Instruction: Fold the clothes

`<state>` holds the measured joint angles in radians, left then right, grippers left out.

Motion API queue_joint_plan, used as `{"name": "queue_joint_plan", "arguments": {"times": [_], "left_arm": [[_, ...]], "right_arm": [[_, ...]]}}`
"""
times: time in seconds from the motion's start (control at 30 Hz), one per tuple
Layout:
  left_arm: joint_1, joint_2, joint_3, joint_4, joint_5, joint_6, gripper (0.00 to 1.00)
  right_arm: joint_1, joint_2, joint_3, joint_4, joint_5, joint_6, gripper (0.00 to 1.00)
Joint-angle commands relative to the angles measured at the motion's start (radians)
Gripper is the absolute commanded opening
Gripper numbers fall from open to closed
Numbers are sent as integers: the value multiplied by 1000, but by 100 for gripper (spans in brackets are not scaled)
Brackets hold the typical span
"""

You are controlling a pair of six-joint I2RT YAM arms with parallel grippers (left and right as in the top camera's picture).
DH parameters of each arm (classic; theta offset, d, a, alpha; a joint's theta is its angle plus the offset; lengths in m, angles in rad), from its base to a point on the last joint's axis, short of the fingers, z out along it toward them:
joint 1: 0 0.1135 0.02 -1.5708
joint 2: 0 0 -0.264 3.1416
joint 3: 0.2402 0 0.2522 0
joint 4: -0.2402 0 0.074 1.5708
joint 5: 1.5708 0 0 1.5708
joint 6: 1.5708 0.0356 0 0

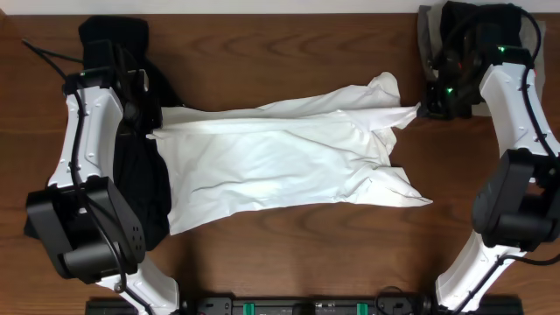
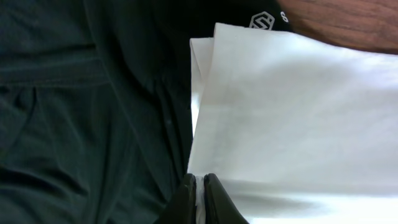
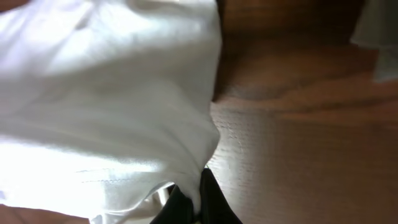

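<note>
The shirt's held corner sticks out past the shirt's body, so my right gripper should carry it to the left in the overhead view next, over the shirt's wrinkled end.
A white T-shirt lies stretched across the middle of the wooden table, wrinkled at its right end. My left gripper is shut on the shirt's left edge; in the left wrist view the jaws pinch the white cloth. My right gripper is shut on the shirt's right corner; in the right wrist view the jaws pinch white cloth. Both ends are held just above the table.
A pile of black clothes lies at the left under the shirt's left end, also in the left wrist view. A grey garment sits at the back right corner. Bare wood lies right of the shirt.
</note>
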<state>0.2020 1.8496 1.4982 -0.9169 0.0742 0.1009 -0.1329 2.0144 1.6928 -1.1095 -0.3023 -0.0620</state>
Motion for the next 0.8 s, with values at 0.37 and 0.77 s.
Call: {"name": "queue_joint_plan", "arguments": {"times": [0.37,0.77], "left_arm": [[8,21,-7,-2,45,-13,6],[8,21,-7,-2,45,-13,6]], "right_arm": [[221,-11,-6,61,-80,-24,1],[285,-11,-39,16,-34,-14,1]]}}
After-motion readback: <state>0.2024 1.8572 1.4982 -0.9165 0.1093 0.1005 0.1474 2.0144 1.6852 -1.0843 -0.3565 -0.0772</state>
